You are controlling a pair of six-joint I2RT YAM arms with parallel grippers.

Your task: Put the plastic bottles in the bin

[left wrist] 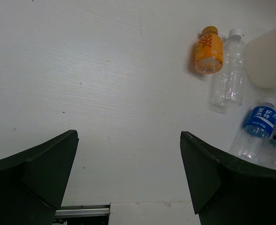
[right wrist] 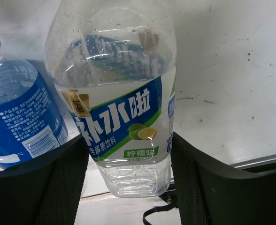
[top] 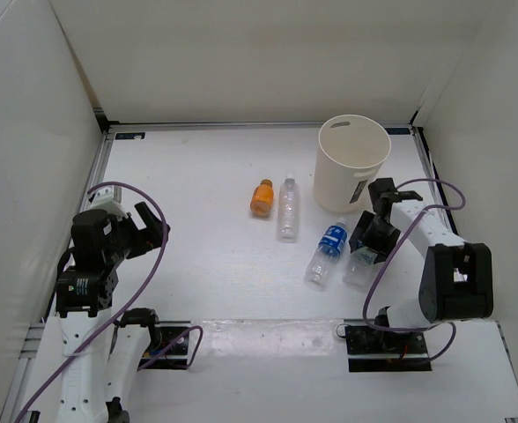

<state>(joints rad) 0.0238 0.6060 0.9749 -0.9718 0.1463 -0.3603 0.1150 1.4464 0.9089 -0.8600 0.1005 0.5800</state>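
The right gripper lifts the clear bottle beside the blue-label one up and outward over the bin's opening [top: 354, 142] next to release it inside, since the bin's rim stands well above the tabletop.
The cream-white bin [top: 353, 163] stands at the back right. An orange bottle [top: 261, 197] and a clear white-capped bottle [top: 287, 206] lie side by side mid-table. A blue-label bottle [top: 328, 253] lies right of the middle. My right gripper [top: 365, 254] is down at a second clear bottle [top: 358, 267] beside it. In the right wrist view my right gripper [right wrist: 128, 178] has its fingers pressed on both sides of this bottle [right wrist: 119, 93], which carries a blue, white and green label. My left gripper [top: 153, 231] is open and empty at the left, as the left wrist view [left wrist: 128, 178] also shows.
White walls enclose the table on three sides. A metal rail [top: 259, 126] runs along the back edge. The bin [left wrist: 269, 58] shows at the right edge of the left wrist view, next to the orange bottle [left wrist: 208, 49] and the clear bottle [left wrist: 228, 75].
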